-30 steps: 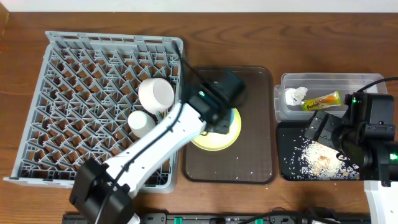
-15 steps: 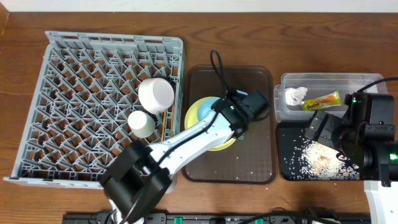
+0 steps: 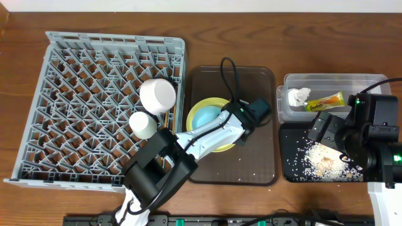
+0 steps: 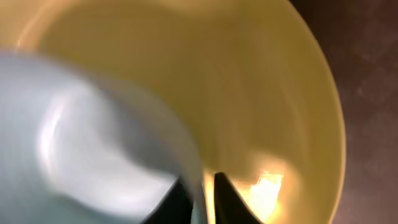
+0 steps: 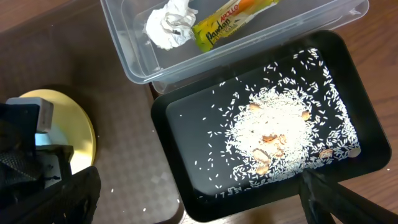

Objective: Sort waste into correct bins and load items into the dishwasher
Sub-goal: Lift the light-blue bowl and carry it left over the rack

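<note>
The left gripper next lifts the light blue bowl outward and releases it beyond the white bowl (image 3: 157,94), left in the overhead view, where the rack's bare.
The light blue bowl (image 3: 205,116) sits on the yellow-green plate (image 3: 191,120) on the brown tray. My left gripper (image 3: 231,119) reaches in from the front left. In the left wrist view its fingers (image 4: 203,196) straddle the rim of the bowl (image 4: 93,137) above the plate (image 4: 267,93), shut on it. The white bowl (image 3: 157,94), pale cup (image 3: 143,124) and chopsticks (image 3: 167,129) lie in the grey rack (image 3: 81,69). The napkin (image 5: 169,25) and wrapper (image 5: 233,18) lie in the clear tub (image 5: 130,56). Rice (image 5: 273,134) lies in the black tray (image 5: 186,155). My right gripper (image 5: 199,199) is open and empty above it.
The brown serving tray (image 3: 251,157) holds a few stray rice grains near its front. The clear tub (image 3: 326,80) and black tray (image 3: 290,157) stand right of it, under the right arm (image 3: 370,132). Cables run along the table's front edge.
My left arm has swung from the plate's left side over to its right, uncovering the blue bowl. Its gripper now sits on the bowl's right rim. The right arm has not moved.
</note>
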Motion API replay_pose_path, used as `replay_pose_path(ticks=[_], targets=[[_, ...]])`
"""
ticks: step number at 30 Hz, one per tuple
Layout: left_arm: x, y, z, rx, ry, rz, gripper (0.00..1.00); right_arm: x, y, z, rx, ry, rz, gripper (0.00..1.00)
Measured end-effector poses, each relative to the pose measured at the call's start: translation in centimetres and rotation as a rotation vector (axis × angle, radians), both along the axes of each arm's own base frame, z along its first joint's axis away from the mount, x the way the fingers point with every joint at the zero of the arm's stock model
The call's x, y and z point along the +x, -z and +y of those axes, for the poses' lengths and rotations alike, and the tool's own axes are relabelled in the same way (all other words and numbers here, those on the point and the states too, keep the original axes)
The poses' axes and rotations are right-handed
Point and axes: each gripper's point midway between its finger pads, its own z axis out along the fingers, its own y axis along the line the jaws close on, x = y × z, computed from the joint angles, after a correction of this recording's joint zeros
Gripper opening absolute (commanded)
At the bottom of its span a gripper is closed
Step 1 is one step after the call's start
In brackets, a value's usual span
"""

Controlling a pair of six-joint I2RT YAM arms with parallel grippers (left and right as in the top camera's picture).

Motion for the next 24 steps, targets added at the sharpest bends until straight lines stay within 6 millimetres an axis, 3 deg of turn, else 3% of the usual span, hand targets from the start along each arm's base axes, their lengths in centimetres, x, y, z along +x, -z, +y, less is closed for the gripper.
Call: replay_pose_path(ticks=[6,9,16,21,24], targets=[[0.0,-1.2,0.0,-0.018,0.000,-0.014,0.08,0.0,0.0,0.0,0.000,0.000,0.000,0.99],[0.2,-3.7,-0.3,-0.064,0.005,-0.052,0.07,0.0,0.0,0.0,0.000,0.000,0.000,0.99],[0.9,-11.6,-0.4,-0.204,0.062,-0.181,0.07,0.0,0.0,0.0,0.000,0.000,0.000,0.99],[3.3,-15.8,2.4,-0.304,0.060,-0.220,0.07,0.0,0.0,0.0,0.000,0.000,0.000,0.99],[6.1,-18.4,5.0,-0.408,0.035,-0.237,0.08,0.0,0.0,0.0,0.000,0.000,0.000,0.99]])
